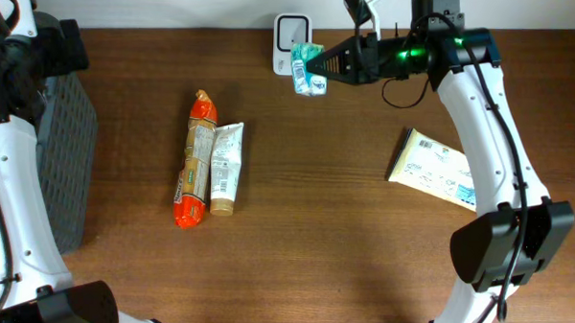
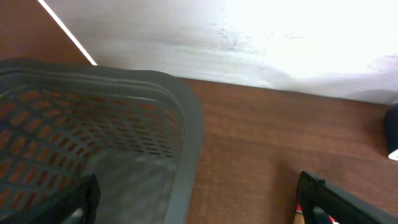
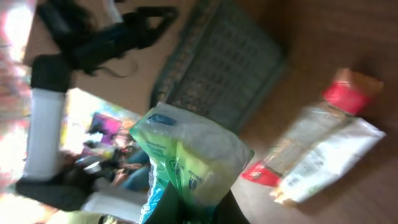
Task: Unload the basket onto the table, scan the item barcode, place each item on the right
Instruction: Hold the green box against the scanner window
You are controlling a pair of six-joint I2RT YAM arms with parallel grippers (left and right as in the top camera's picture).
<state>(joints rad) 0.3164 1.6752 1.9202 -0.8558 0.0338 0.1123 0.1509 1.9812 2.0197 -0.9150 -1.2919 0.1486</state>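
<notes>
The yellow and white packet point(image 1: 448, 177) lies clear of the scanner. My right gripper should turn the pouch point(image 1: 308, 68) over the scanner next, then bring it back and down onto the packet.
The item, a green and teal plastic pouch point(image 1: 308, 68), hangs just right of the white scanner point(image 1: 292, 37) at the table's far edge. My right gripper point(image 1: 325, 63) is shut on the pouch from the right. In the right wrist view the pouch point(image 3: 186, 149) rises out of my shut right gripper point(image 3: 199, 210) and fills the middle. I cannot make out a barcode on it. My left gripper point(image 2: 199, 208) is open with nothing between its fingers point(image 2: 326, 199), above the grey basket's rim point(image 2: 186, 143) at the far left.
A grey mesh basket point(image 1: 62, 154) stands at the left edge. An orange-red long package point(image 1: 196, 158) and a white tube point(image 1: 225, 167) lie side by side left of centre. A yellow and white packet point(image 1: 436, 169) lies at the right.
</notes>
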